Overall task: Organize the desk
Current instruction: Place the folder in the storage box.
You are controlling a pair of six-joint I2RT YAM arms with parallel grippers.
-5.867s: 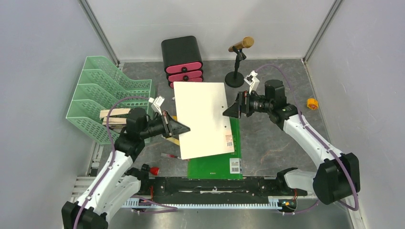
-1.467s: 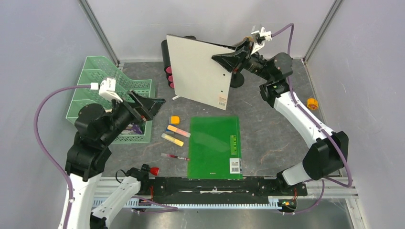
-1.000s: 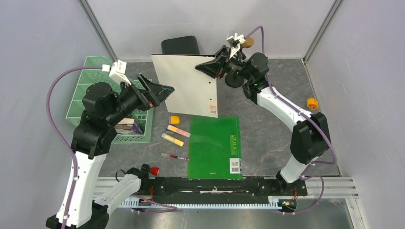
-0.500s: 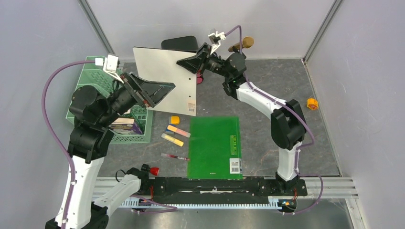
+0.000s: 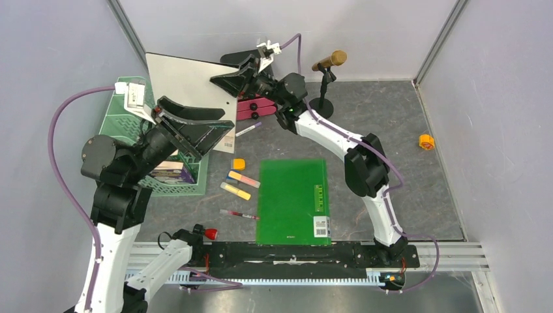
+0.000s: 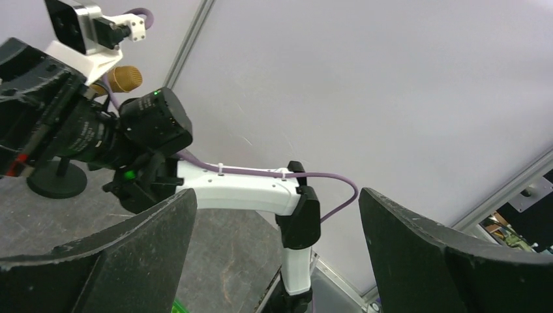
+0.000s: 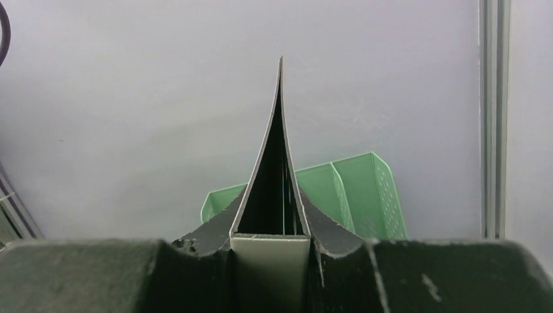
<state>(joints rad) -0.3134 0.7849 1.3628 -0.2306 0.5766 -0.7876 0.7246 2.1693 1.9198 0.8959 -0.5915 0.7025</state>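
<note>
My right gripper is above the tray's empty slot (image 5: 120, 125) (image 7: 318, 187), which is to the gripper's left in the top view, so I should lower it that way and let go of the folder.
The desk (image 5: 391, 117) is a dark marbled surface. My right gripper (image 5: 218, 78) is shut on the spine of a white folder (image 5: 179, 81) and holds it upright in the air at the back left, above the mint-green tiered tray (image 5: 163, 186). In the right wrist view the folder (image 7: 270, 261) runs edge-on between the pads of the right gripper (image 7: 274, 195), with the tray (image 7: 355, 189) behind it. My left gripper (image 5: 218, 125) is raised in front of the folder's lower edge. It stands wide open, and in its wrist view the left gripper (image 6: 275, 195) has nothing between its fingers.
A green folder (image 5: 291, 199) lies flat at centre front. Left of it lie an orange block (image 5: 239, 163), two highlighters (image 5: 242, 178), and a red pen (image 5: 238, 214). A purple pen (image 5: 249, 129), pink-fronted drawer box (image 5: 254, 104) and microphone stand (image 5: 324, 81) are behind; an orange object (image 5: 426, 141) lies far right.
My right gripper has carried the white folder from the back centre leftward, to above the green tray. My left arm has risen, and its gripper has opened.
</note>
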